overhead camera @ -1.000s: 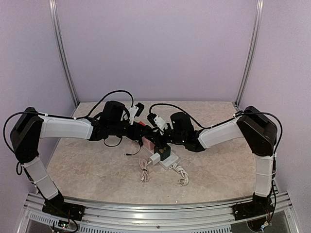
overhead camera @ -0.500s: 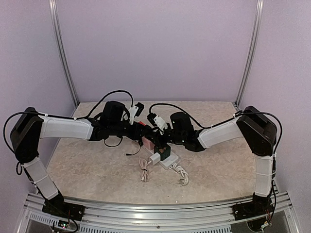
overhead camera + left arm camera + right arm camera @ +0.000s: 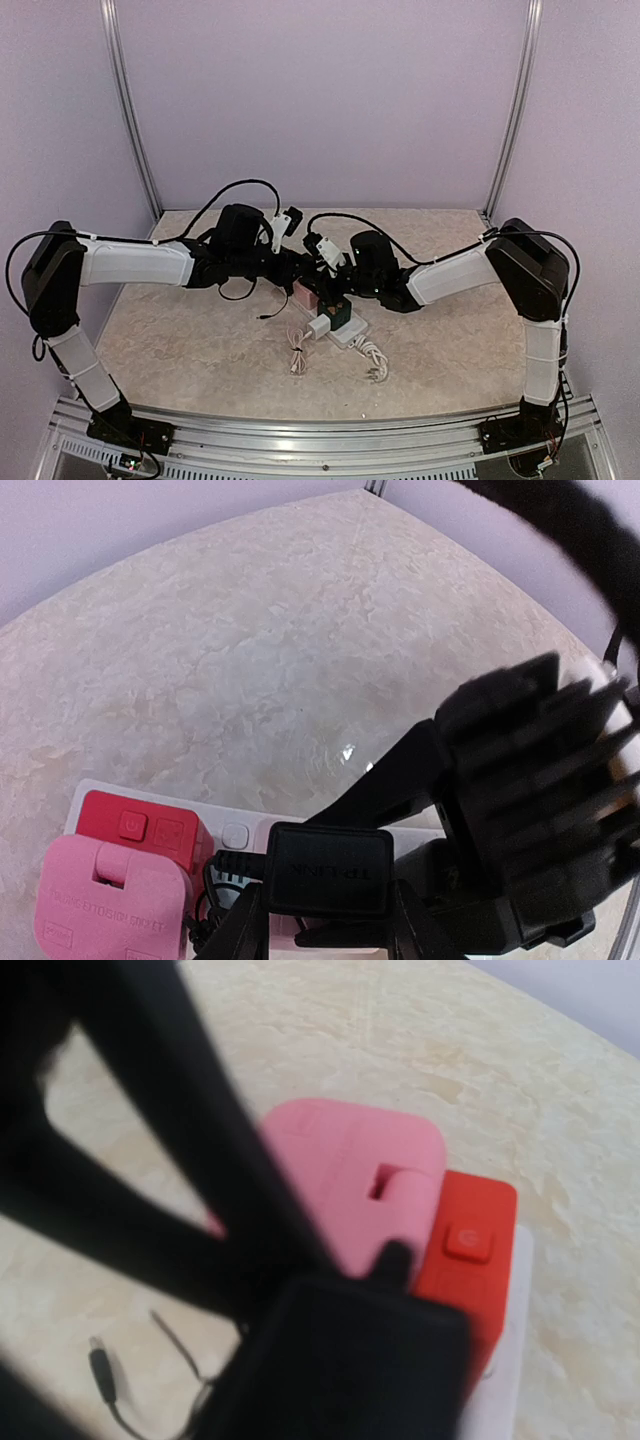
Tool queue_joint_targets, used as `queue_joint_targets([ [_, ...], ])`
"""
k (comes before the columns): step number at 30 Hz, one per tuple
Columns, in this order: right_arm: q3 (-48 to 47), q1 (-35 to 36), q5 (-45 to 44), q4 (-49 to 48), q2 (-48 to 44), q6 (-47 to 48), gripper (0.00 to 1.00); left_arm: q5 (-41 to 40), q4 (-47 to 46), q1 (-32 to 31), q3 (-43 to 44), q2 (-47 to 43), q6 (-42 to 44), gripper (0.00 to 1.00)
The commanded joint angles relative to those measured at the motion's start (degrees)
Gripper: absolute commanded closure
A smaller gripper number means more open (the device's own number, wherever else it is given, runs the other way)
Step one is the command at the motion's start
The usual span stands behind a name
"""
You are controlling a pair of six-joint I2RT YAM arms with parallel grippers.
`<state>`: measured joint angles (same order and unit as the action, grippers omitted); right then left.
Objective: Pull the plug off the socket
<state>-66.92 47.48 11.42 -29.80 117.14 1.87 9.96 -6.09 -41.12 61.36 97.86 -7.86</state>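
My left gripper should next lift the adapter it holds over to bare table near the table's far corner (image 3: 188, 226), on the left in the top view, then lower it and let it go.
The white power strip (image 3: 352, 336) lies at the table's middle with several plugs on it. In the left wrist view its white top (image 3: 236, 834) shows behind a black TP-LINK adapter (image 3: 330, 865). My left gripper (image 3: 330, 926) is shut on that adapter, one finger (image 3: 238, 932) on each side. In the top view the left gripper (image 3: 305, 276) meets my right gripper (image 3: 334, 291) over the strip. The right gripper's black ridged body (image 3: 530, 800) hangs above the strip just right of the adapter. In the right wrist view the adapter (image 3: 365, 1365) fills the foreground and hides the right fingers.
A pink plug (image 3: 108, 900) and a red block (image 3: 148, 832) sit left of the adapter; they also show in the right wrist view, pink plug (image 3: 350, 1165) and red block (image 3: 466, 1250). A green cube (image 3: 341, 314), a white plug (image 3: 320, 327) and coiled cords (image 3: 297, 357) lie nearer.
My left arm's wrist has shifted a little to the right toward the strip. The right arm and the strip have not visibly moved.
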Motion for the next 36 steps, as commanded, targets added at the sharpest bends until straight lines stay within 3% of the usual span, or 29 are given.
queue_joint_targets([
  [1,0.9,-0.1,-0.6,8.2,3.7,0.2,0.62,-0.5,-4.4,-0.8,2.8,-3.4,1.5,1.0],
  [6,0.9,-0.1,-0.6,8.2,3.6,0.2,0.62,7.7,-10.5,3.8,-1.1,-6.0,-5.5,1.0],
  [20,1.8,-0.1,0.2,6.9,2.8,0.2,0.56,0.5,-0.9,5.4,0.6,-10.3,-2.4,1.0],
  [26,3.5,-0.2,1.8,5.0,1.4,0.2,0.32,-3.3,5.2,6.5,2.3,-18.5,-3.1,1.0],
  [36,3.7,-0.3,2.1,4.0,0.5,-0.5,0.17,-13.6,21.4,13.4,4.8,-28.4,-9.4,1.0],
])
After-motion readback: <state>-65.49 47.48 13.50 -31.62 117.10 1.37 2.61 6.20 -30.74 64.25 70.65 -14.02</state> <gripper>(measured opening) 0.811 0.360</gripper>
